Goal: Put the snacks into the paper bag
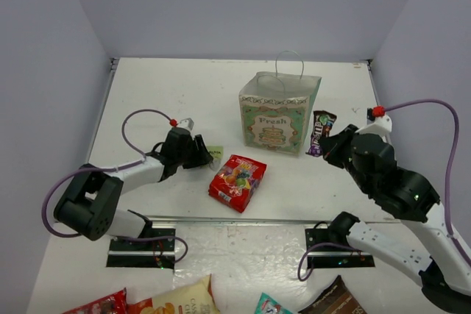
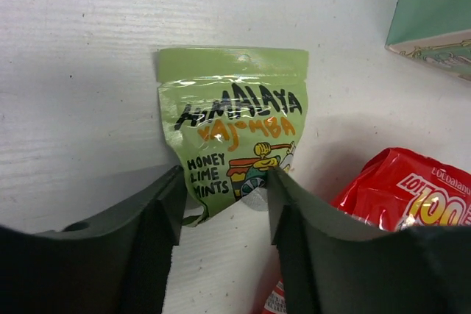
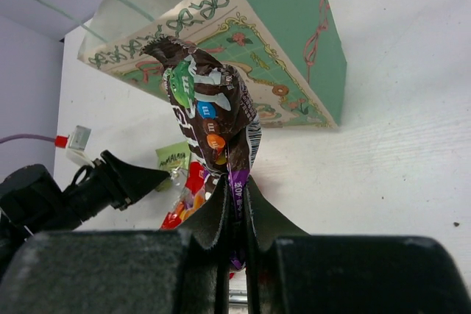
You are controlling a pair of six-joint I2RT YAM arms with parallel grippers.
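The packet is hanging beside the bag, so my right gripper next needs to rise over the open mouth, to its left in the top view, and release the packet.
The cream paper bag with its mint-green panel stands upright at the table's middle back. A tiny green packet lies flat; my left gripper is open, with its jaws on either side of the packet's near end. In the top view the left gripper sits low at the green packet. A red candy bag lies just right of it. My right gripper is shut on the purple end of a dark brown candy packet, holding it up beside the bag's right face.
Beyond the table's near edge lie a red packet, a large yellow-orange chip bag, a teal packet and a big dark brown pouch. Walls close in the left, back and right sides.
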